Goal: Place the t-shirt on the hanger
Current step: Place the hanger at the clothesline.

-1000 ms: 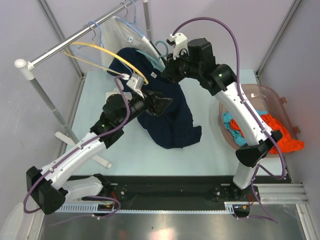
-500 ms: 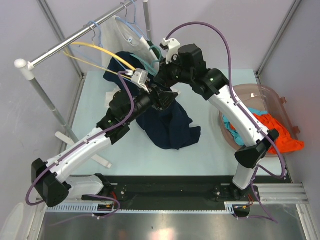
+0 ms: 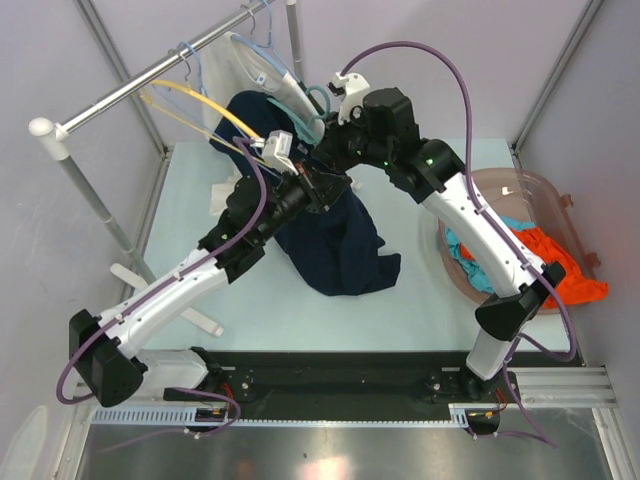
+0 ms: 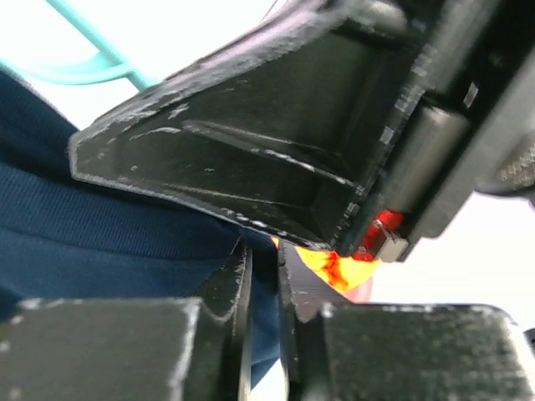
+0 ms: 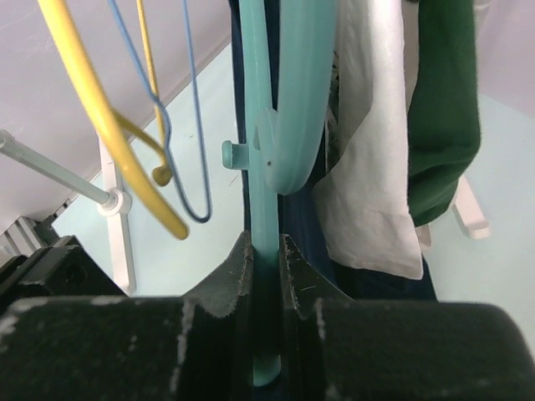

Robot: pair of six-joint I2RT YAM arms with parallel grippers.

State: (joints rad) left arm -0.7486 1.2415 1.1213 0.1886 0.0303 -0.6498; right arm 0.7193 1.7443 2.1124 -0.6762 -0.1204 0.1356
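My left gripper carries the shirt outward to the rail next and releases it, since the rail lies outward, to the gripper's left in the top view.
The navy t-shirt (image 3: 335,245) hangs from the grippers, its lower part heaped on the table. Its top is lifted toward the rail. My left gripper (image 3: 322,186) is shut on a fold of the shirt near the collar; navy cloth (image 4: 100,225) sits pinched between the fingers (image 4: 263,267). Right beside it, slightly farther back, is my right gripper (image 3: 328,142), shut on a bar of the teal hanger (image 5: 266,200), which runs up between its jaws (image 5: 265,251). The hanger's hook (image 3: 316,98) shows beside the right wrist. The two grippers almost touch.
A rail (image 3: 150,72) crosses the back left with a yellow hanger (image 3: 195,97), a pale blue hanger (image 3: 190,55) and a white shirt (image 3: 262,62). At the right, a clear basin (image 3: 545,190) holds an orange garment (image 3: 572,275). A green garment (image 5: 447,109) hangs close by.
My left gripper rose toward the right gripper and closed on the navy cloth. The right arm shifted slightly left with the hanger.
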